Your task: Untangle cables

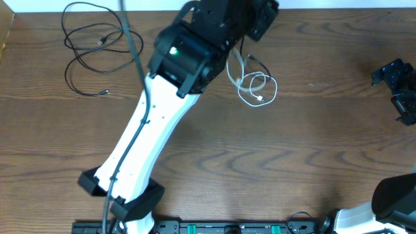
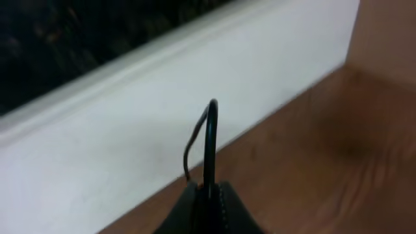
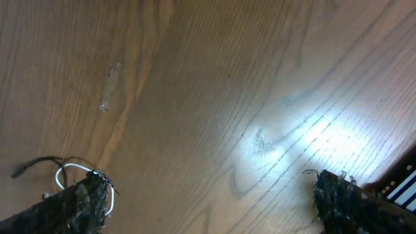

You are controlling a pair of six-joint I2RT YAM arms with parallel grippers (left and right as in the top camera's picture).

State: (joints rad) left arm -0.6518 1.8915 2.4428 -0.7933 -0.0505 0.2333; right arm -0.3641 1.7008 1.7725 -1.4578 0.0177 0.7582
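Next, my left gripper pulls its cable left in the overhead view, toward the second black cable's loops, before release, since it still meets the white cable (image 1: pixel 257 88).
My left gripper (image 2: pixel 209 190) is shut on a thin black cable (image 2: pixel 209 136) that loops up out of its jaws. In the overhead view the left gripper (image 1: pixel 255 23) is raised at the table's far edge, and a thin dark strand (image 1: pixel 242 55) runs down from it to the white cable (image 1: pixel 257 88), which lies coiled just below. A second black cable (image 1: pixel 91 45) lies in loose loops at the far left. My right gripper (image 1: pixel 398 88) is open and empty at the far right. The right wrist view shows its jaws (image 3: pixel 218 208) wide apart over bare wood, with the white cable (image 3: pixel 65 172) at the lower left.
A white wall or rail (image 2: pixel 130 130) runs along the table's far edge, close to the left gripper. The left arm's white link (image 1: pixel 143 143) crosses the table diagonally. A thick black arm cable (image 1: pixel 133 45) passes over the left side.
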